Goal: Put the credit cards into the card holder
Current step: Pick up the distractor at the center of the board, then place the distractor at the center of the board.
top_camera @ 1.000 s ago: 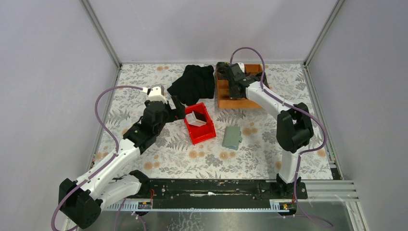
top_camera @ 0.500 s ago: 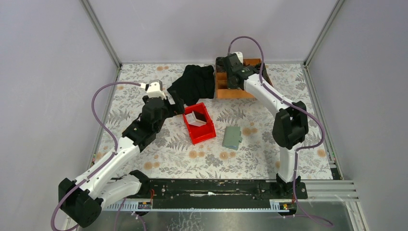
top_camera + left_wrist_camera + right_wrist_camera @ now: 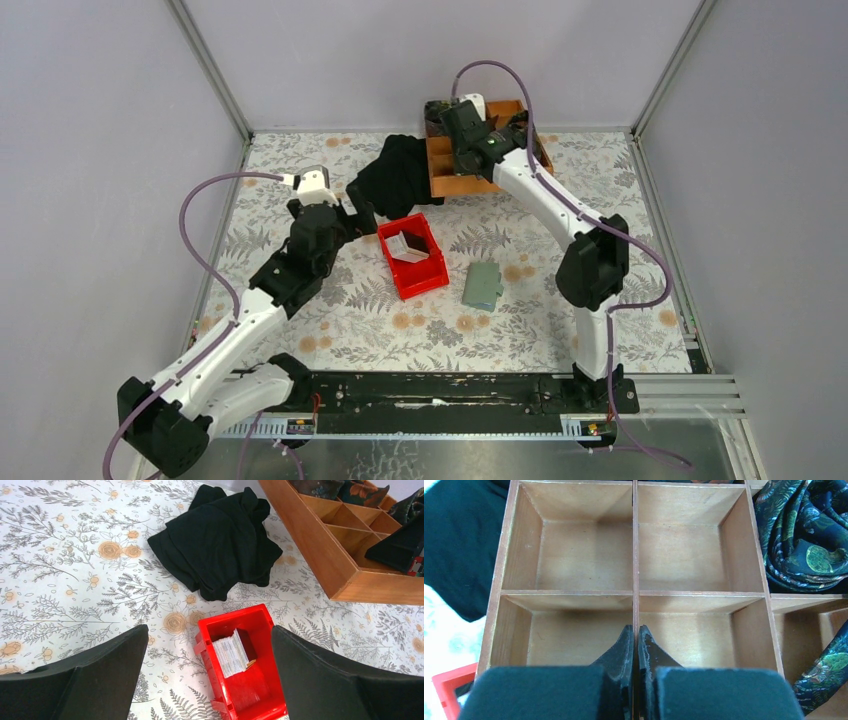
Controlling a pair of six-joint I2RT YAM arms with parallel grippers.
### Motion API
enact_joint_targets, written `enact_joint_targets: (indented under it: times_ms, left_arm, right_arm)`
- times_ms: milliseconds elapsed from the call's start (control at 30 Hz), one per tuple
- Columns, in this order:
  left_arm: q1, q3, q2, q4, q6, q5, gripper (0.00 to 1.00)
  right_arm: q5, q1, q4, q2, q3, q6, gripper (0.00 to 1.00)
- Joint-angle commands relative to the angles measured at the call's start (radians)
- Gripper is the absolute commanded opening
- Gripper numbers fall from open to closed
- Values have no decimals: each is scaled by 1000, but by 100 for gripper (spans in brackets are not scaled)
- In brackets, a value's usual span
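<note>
Next, my right gripper will go to the left in the top view, past the cloth and down to release the tray (image 3: 470, 185) on the tabletop, since that side of the tabletop lies bare.
The credit cards (image 3: 405, 247) (image 3: 231, 652) lean as a pale stack with a dark face inside the red bin (image 3: 425, 285) (image 3: 227, 622). The card holder (image 3: 482, 285), grey-green and folded shut, lies flat on the table to the right of the bin. My left gripper (image 3: 360, 212) (image 3: 208, 630) hangs open over the bin's left rim with nothing between its fingers. My right gripper (image 3: 457, 118) (image 3: 635, 630) is at the back, shut on the centre divider (image 3: 635, 540) of the orange compartment tray (image 3: 470, 185).
A crumpled black cloth (image 3: 395, 175) (image 3: 215, 540) lies behind the bin, against the tray's left side. The tray (image 3: 320, 560) holds dark patterned scarves (image 3: 804, 540) in its right compartments. Enclosure walls ring the floral table.
My right gripper has moved left and toward the back wall, and the orange tray has shifted with it. The left arm has drawn slightly left and back, still open.
</note>
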State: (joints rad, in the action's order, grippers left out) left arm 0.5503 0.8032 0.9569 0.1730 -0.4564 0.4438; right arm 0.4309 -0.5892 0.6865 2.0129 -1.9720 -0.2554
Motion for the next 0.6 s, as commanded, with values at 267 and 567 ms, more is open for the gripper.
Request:
enact_joint_targets:
  times_ms: [267, 567]
  left_arm:
    - [7, 47, -123, 51, -50, 217, 100]
    - [7, 75, -258, 207, -148, 348, 100]
  right_arm:
    - [135, -198, -170, 76, -326, 83, 0]
    - [106, -363, -257, 196, -439, 120, 0]
